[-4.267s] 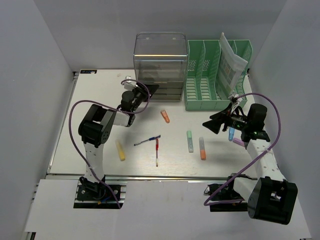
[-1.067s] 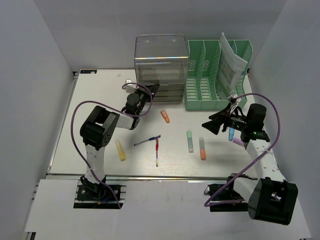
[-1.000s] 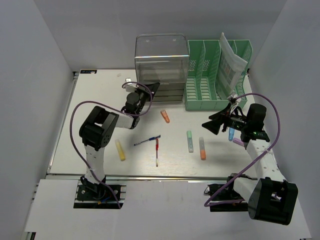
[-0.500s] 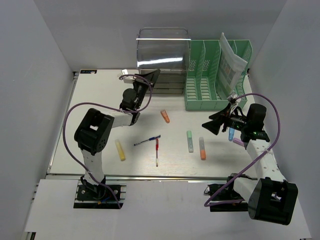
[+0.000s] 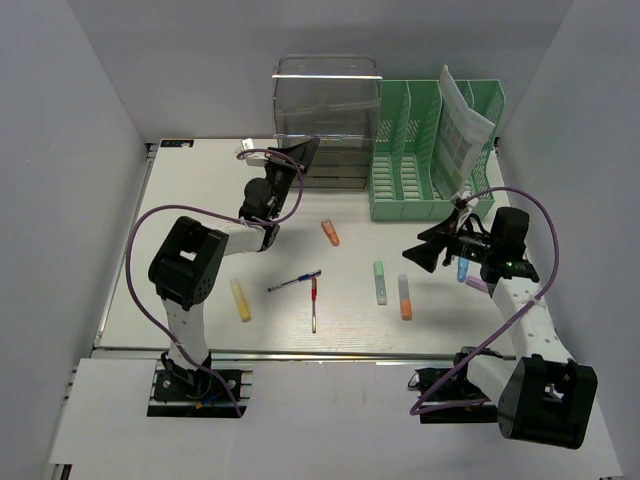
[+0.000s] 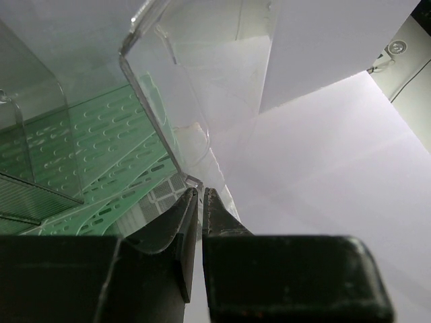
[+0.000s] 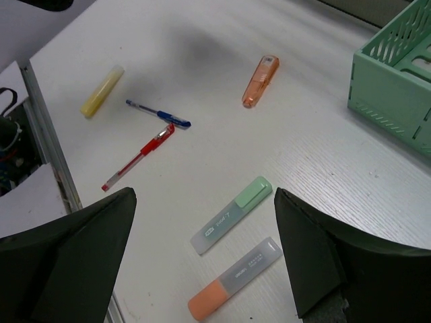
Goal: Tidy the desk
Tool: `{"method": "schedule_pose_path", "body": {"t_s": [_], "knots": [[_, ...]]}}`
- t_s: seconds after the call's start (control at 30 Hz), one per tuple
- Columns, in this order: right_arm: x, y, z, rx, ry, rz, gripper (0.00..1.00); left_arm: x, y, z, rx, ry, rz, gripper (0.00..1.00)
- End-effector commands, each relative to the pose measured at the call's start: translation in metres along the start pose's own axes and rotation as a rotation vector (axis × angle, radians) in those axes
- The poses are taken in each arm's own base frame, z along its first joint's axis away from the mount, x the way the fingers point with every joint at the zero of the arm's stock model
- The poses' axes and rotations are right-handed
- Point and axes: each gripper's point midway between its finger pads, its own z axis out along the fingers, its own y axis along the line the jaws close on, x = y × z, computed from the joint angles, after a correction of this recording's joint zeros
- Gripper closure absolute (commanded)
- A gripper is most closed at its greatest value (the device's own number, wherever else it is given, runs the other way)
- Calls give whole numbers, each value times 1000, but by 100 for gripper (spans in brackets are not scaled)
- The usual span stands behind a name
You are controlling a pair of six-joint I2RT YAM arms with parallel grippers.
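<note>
The robot's right gripper will next move across and down onto the blue pen's dark end [image 5: 314, 274] [image 7: 179, 122], since that end is below the gripper and to its left in the top view.
The desk [image 5: 200, 200] is an off-white tabletop with pens and highlighters scattered on it. My left gripper [image 5: 300, 153] is shut, its tips at the top front edge of the clear drawer unit [image 5: 328, 110], whose clear lid is raised. In the left wrist view the jaws [image 6: 200, 192] are pressed together right at the clear plastic edge [image 6: 155, 87]. My right gripper [image 5: 430, 250] is open and empty above the desk. In the right wrist view it [image 7: 204, 195] hovers over a green highlighter [image 7: 232, 215] and an orange-and-grey highlighter [image 7: 236, 278].
A green file rack [image 5: 430, 150] holding a paper packet [image 5: 462, 125] stands at the back right. A yellow highlighter [image 5: 240, 299], blue pen [image 5: 294, 281], red pen [image 5: 313, 303] and orange highlighter [image 5: 330, 232] lie mid-desk. A blue marker [image 5: 462, 268] lies under my right arm.
My left gripper has risen and pushed toward the drawer unit's front corner, and the clear unit has tipped back. My right arm has barely moved.
</note>
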Motion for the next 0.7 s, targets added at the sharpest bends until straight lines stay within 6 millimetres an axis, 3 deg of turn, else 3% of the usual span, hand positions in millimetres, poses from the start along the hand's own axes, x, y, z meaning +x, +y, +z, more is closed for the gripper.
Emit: {"method": "schedule_pose_path", "body": {"t_s": [0.0, 0.13, 0.2, 0.33, 0.47, 0.57, 0.63, 0.67], "knots": [[-9, -3, 5, 22, 39, -82, 11, -8, -19, 1, 61, -21, -16, 100], [-9, -7, 18, 79, 109, -107, 11, -7, -16, -1, 52, -20, -20, 100], [-10, -29, 19, 193, 160, -124, 11, -6, -14, -3, 48, -16, -21, 100], [5, -43, 24, 292, 251, -159, 11, -11, -14, -4, 56, -23, -22, 100], [19, -28, 39, 209, 294, -224, 11, -10, -14, -3, 52, -19, -25, 100], [41, 6, 60, 6, 336, -336, 12, -10, -13, -2, 51, -19, -25, 100], [51, 9, 71, -58, 373, -421, 15, -10, -14, -2, 52, -19, -26, 100], [60, 22, 78, -122, 400, -453, 18, -10, -14, -3, 51, -19, -26, 100]]}}
